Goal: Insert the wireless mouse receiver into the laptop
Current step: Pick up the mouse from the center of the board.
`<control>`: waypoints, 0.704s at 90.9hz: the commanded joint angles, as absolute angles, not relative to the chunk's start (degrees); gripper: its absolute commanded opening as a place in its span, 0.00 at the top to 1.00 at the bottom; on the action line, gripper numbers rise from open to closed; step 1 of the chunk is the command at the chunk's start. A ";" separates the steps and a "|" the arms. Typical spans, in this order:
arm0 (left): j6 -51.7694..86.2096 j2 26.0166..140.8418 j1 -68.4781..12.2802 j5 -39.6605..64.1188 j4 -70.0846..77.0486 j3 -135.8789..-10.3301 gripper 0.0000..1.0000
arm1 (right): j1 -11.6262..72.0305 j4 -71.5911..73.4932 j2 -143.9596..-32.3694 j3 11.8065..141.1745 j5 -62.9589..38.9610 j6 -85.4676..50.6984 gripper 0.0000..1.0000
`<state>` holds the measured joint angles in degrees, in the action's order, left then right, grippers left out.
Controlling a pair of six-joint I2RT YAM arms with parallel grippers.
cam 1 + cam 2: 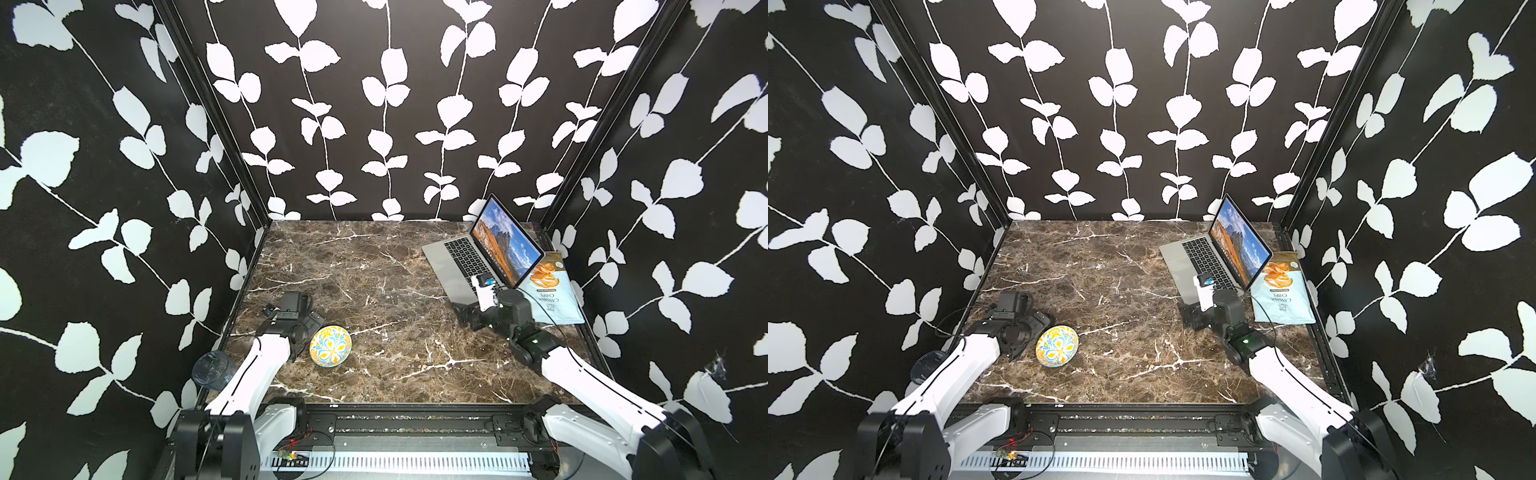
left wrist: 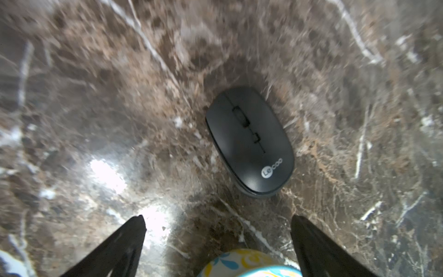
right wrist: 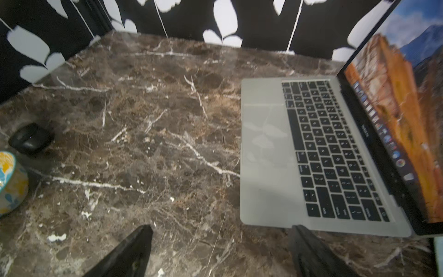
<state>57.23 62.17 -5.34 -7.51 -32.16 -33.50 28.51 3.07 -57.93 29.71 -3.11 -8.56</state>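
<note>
I will reach outward and down to the black mouse (image 2: 249, 141) with my left gripper next, with open fingers on either side of the mouse's long sides. The marble around is bare except for the patterned bowl close by, on the side toward my base.
The open silver-grey laptop (image 1: 457, 259) (image 1: 1181, 257) stands at the table's back right, its screen showing orange mountains. The right wrist view has its palm rest (image 3: 268, 167) close ahead. My right gripper (image 3: 223, 227) (image 1: 467, 313) hangs open over bare marble just off the laptop's near edge, one finger (image 3: 304, 242) by that edge and nothing between the fingers. The black wireless mouse (image 2: 249, 141) (image 3: 31, 139) lies at the left, just beyond my open, empty left gripper (image 2: 218, 218) (image 1: 286, 309). The receiver is out of view.
A yellow-and-blue patterned bowl (image 1: 330, 345) (image 1: 1057, 346) sits by the left arm. A pale blue chips bag (image 1: 552, 295) lies right of the laptop against the wall. A clear cup (image 1: 212, 370) stands at the left edge. Patterned walls close in three sides of the marble table (image 1: 374, 282).
</note>
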 commanded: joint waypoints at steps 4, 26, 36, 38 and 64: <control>57.31 69.17 -5.98 -6.82 -29.23 -36.44 0.02 | 31.34 -0.05 -60.21 32.60 1.53 -6.60 0.09; 50.64 82.99 -5.95 -8.16 -27.29 -43.74 0.01 | 33.89 -1.36 -61.93 32.95 2.70 -4.43 0.09; 48.22 87.55 -6.03 -7.94 -26.84 -46.61 0.02 | 34.48 -1.15 -62.62 32.94 2.97 -3.41 0.09; 47.69 88.57 -6.01 -8.03 -26.97 -47.31 0.02 | 34.53 -0.90 -62.81 32.82 3.05 -3.18 0.09; 41.87 96.09 -6.07 -10.43 -30.22 -53.16 0.08 | 35.19 -0.69 -68.57 34.51 3.06 -1.27 0.09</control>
